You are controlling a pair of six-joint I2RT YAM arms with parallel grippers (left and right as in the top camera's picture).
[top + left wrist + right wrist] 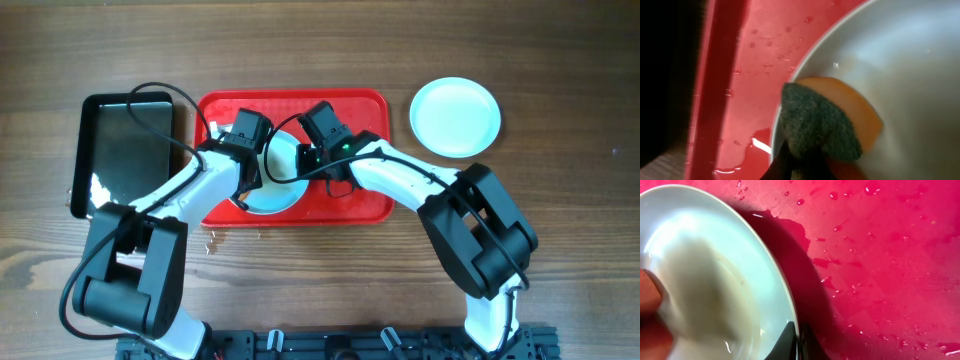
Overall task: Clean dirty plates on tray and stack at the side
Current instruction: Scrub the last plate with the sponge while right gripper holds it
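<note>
The plate in my right gripper needs to go up and to the right in the overhead view, then down onto the second plate (455,117), because that one lies beside the tray.
A pale blue-white plate (278,185) lies on the wet red tray (365,110), between my two grippers. My left gripper (258,160) is shut on a sponge with a dark green scouring face and an orange body (820,125), which it presses onto the plate's inside (910,60) near the rim. My right gripper (796,342) is shut on that plate's rim (705,265), with one finger inside and one outside. In the overhead view the right gripper (312,158) sits at the plate's right edge. A second plate (455,116) lies on the table right of the tray. A third plate is not visible.
A black glossy tray (130,150) lies left of the red tray, with a cable crossing over it. Water drops cover the red tray floor (880,255) and its left rim (715,90). Small wet spots lie on the wooden table (215,240) in front of the tray.
</note>
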